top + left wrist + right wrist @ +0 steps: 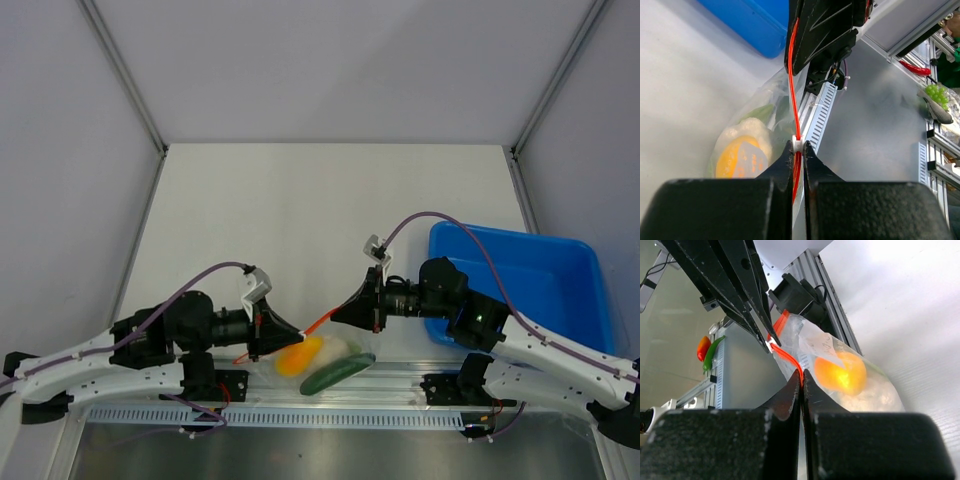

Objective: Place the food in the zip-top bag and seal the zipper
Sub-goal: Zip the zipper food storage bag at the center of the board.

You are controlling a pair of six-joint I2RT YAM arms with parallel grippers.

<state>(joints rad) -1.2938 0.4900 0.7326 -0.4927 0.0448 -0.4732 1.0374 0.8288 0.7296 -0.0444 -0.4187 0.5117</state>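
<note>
The zipper's loose end still runs past the white slider (798,144), so the robot will next slide its left gripper toward the left in the top view to that loose end and let go.
The clear zip-top bag (322,362) hangs between my two grippers over the table's near edge. Inside it are the yellow-orange fruit (298,357), the dark green cucumber (338,373) and the pale leafy lump (347,347). The orange-red zipper (318,324) runs taut along the bag's mouth. My left gripper (299,345) is shut on the zipper at its white slider (798,144). My right gripper (336,314) is shut on the zipper's other end (790,357). The fruit (840,374) and lump (875,392) show through the plastic in the right wrist view.
A blue plastic tray (520,270) stands at the right of the table. An aluminium rail (320,400) runs along the near edge under the bag. Toy chillies (707,350) and green grapes (935,92) lie off the table.
</note>
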